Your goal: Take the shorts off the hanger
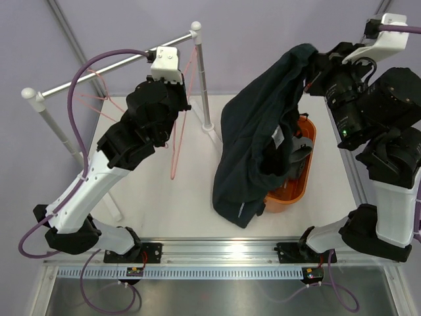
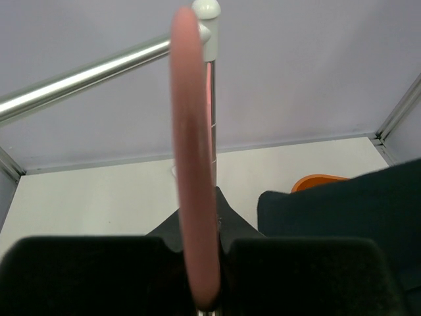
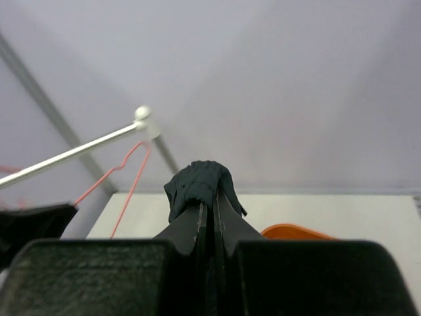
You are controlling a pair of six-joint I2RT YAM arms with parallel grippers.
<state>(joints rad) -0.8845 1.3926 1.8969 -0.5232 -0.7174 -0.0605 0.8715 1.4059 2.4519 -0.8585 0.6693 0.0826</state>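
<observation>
The open orange basket is standing below, so my right gripper will next tilt its fingers down, lower the hanging navy shorts into the basket and release them.
The dark navy shorts (image 1: 260,141) hang limp from my right gripper (image 1: 310,64), which is shut on a bunch of their cloth (image 3: 197,183) high above the table. Their lower part drapes over the orange basket (image 1: 308,135). A pale mark (image 1: 245,209) shows near the bottom hem. A bit of grey cloth (image 1: 299,150) shows in the basket behind them; I cannot tell if it is the grey shorts. My left gripper (image 1: 182,108) is shut on a bare pink wire hanger (image 1: 176,148), seen close up between its fingers in the left wrist view (image 2: 194,197).
A metal rail (image 1: 105,71) on white posts crosses the back left, with another pink hanger (image 1: 92,95) on it. One post (image 1: 202,79) stands between the arms. The basket also shows in the left wrist view (image 2: 316,181) and the right wrist view (image 3: 293,232).
</observation>
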